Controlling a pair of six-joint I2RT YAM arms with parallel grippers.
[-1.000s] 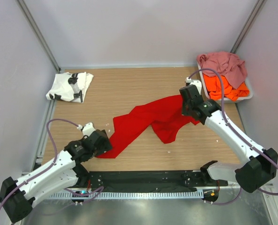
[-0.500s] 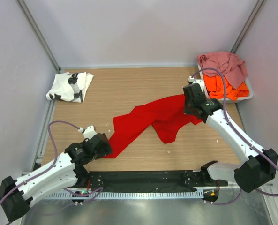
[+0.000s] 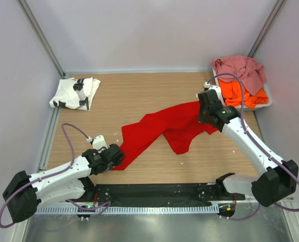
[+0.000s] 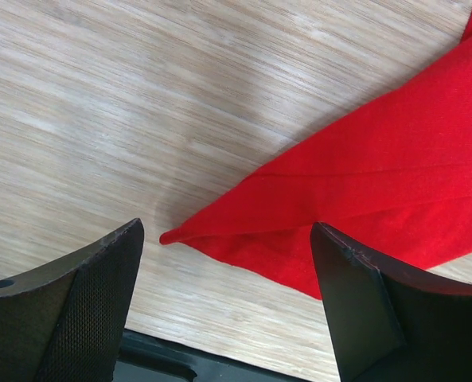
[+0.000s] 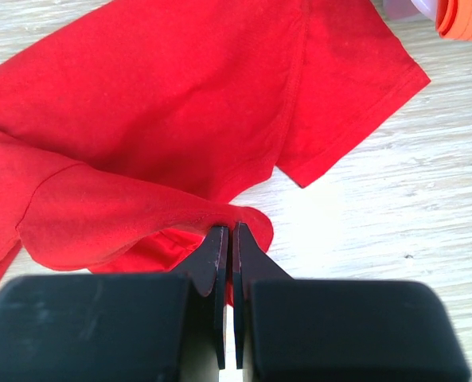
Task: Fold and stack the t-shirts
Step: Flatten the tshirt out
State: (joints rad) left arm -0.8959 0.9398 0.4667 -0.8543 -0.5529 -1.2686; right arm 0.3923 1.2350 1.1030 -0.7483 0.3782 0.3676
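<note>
The shirt is lying rumpled. I need to lift the shirt's fold high with my right gripper next, swing it outward and down, and let go of it over the bare table by the back wall (image 3: 173, 80).
The red t-shirt (image 3: 159, 131) lies stretched and rumpled across the middle of the table. My right gripper (image 3: 205, 117) is shut on a fold of its right edge (image 5: 140, 215) and holds it slightly raised. My left gripper (image 3: 116, 156) is open just above the table, its jaws on either side of the shirt's lower left corner (image 4: 220, 235) without touching it. The white t-shirt with black print (image 3: 75, 93) lies folded at the back left. The orange t-shirt (image 3: 240, 93) and the dusty pink t-shirt (image 3: 242, 68) are heaped at the back right.
The pale tray (image 3: 267, 101) holding the orange and pink shirts stands at the back right corner. A black strip (image 3: 154, 194) runs along the table's near edge. Walls close in the left, back and right.
My left gripper has moved a little right toward the shirt's lower left corner. My right gripper has moved slightly right and back with the shirt's edge, drawing the cloth tighter.
</note>
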